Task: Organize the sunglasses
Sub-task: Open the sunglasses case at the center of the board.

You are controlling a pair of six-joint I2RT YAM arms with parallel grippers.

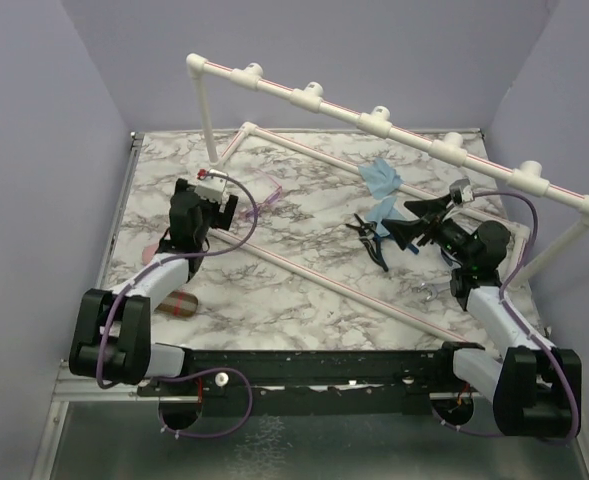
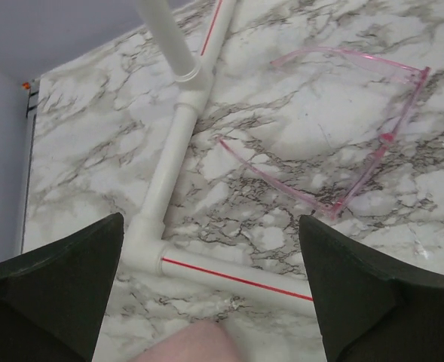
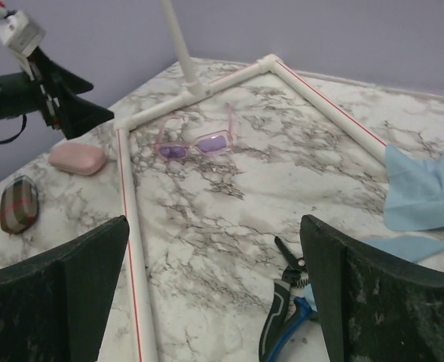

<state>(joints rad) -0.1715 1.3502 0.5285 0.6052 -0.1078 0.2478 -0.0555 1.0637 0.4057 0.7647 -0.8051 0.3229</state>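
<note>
The left gripper pulls back past the pink case and lowers over the brown plaid case (image 1: 179, 303) next, since that lies closer to my base.
The pink-purple sunglasses (image 1: 264, 196) lie unfolded on the marble table, just right of my left gripper (image 1: 219, 212). In the left wrist view their thin frame (image 2: 388, 138) sits at the upper right, beyond my left gripper (image 2: 210, 220), whose jaws stand wide apart over a white pipe with nothing between them. The right wrist view shows the same pair (image 3: 195, 143) far ahead of my right gripper (image 3: 214, 222), which is open and empty. From above, my right gripper (image 1: 412, 222) hovers beside the pliers. No blue-framed pair is clearly visible.
A white PVC pipe frame (image 1: 304, 275) crosses the table, with a raised bar (image 1: 374, 118) behind. Black-and-blue pliers (image 3: 289, 317) lie by my right fingers. A blue cloth (image 1: 384, 180) lies at the back. A pink case (image 3: 77, 158) and a plaid case (image 1: 181, 303) sit at the left.
</note>
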